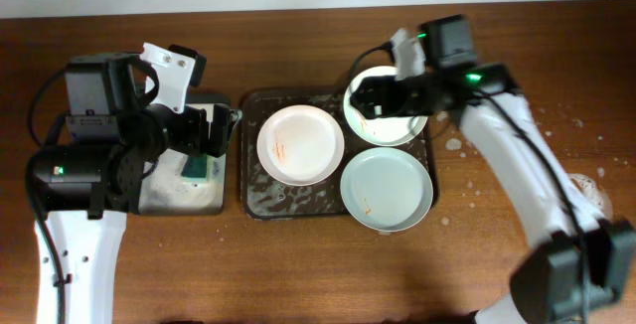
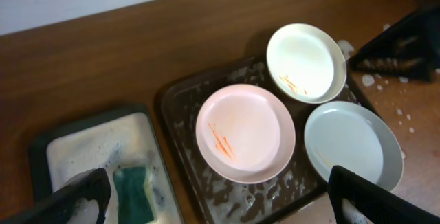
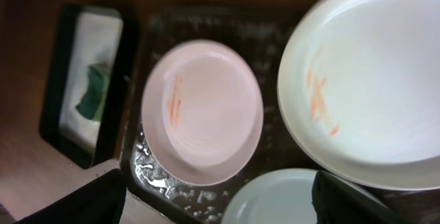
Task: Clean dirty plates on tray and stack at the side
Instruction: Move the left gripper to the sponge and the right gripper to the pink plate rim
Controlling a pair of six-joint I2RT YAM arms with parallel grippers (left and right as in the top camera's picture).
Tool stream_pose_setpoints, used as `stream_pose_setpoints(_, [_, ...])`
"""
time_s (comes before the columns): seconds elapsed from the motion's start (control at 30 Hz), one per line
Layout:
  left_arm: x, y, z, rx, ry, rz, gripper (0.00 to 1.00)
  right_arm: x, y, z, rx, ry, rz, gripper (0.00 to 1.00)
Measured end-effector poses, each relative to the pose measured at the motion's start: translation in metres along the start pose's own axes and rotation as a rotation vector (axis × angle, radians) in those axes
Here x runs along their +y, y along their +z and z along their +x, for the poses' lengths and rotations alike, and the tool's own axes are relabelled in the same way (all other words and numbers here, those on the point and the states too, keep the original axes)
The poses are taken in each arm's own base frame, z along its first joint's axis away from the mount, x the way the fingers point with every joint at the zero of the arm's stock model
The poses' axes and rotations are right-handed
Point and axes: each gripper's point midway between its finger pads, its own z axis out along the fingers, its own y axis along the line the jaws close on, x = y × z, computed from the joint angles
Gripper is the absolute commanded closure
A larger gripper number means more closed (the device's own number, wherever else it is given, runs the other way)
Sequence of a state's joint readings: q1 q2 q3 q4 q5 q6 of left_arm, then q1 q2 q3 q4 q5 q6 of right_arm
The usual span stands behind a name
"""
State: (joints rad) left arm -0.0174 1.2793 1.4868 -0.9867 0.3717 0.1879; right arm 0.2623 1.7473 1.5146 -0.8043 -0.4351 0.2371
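Note:
My right gripper needs to move down and to the left in the overhead view, onto the sponge-side plate's rim facing the other plate, where a gap leaves room.
Three plates lie on the dark foamy tray: a pale pink plate with orange streaks at the left, a white streaked plate at the far right, partly over the rim, and a pale green plate at the near right. My right gripper is open and empty above the far-right plate's edge; its wrist view shows that plate and the left plate. My left gripper is open and empty over the smaller tray; its wrist view shows all three plates.
A smaller dark tray with foam and a green sponge stands left of the main tray. The sponge also shows in the left wrist view. Soap spots lie on the wooden table at the right.

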Motion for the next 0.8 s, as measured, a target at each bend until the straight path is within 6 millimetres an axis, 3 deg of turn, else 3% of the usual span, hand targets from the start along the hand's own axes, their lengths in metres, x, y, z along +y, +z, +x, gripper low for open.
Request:
stream_pose_setpoints(0.03, [0.002,0.000,0.000,-0.001,0.002,-0.014,0.01,-0.003,0.027,0.012,0.058,0.059,0.038,0.22])
stream_pose_setpoints(0.1, [0.009,0.002,0.002,0.017,0.000,-0.047,0.02,0.001,0.055,0.024,0.097,0.084,0.087,0.25])
stream_pose_setpoints(0.13, [0.015,0.009,0.010,0.062,-0.027,-0.066,0.08,0.004,0.069,0.030,0.114,0.081,0.114,0.32])
stream_pose_setpoints(0.27, [0.061,0.063,0.050,0.273,-0.250,-0.227,0.09,-0.007,0.096,0.041,0.123,0.082,0.234,0.59])
stream_pose_setpoints(0.33, [0.072,0.079,0.063,0.328,-0.317,-0.264,0.09,-0.015,0.105,0.044,0.131,0.106,0.261,0.72])
stream_pose_setpoints(0.4, [0.086,0.088,0.074,0.364,-0.376,-0.298,0.09,-0.022,0.115,0.047,0.140,0.117,0.279,0.72])
stream_pose_setpoints(0.47, [0.099,0.085,0.078,0.362,-0.411,-0.323,0.01,-0.025,0.119,0.050,0.149,0.120,0.286,0.73])
stream_pose_setpoints(0.57, [0.116,0.087,0.084,0.369,-0.454,-0.352,0.01,-0.032,0.130,0.058,0.178,0.147,0.303,0.76])
stream_pose_setpoints(0.8, [0.123,0.109,0.101,0.433,-0.470,-0.348,0.01,-0.046,0.145,0.068,0.199,0.144,0.358,0.81])
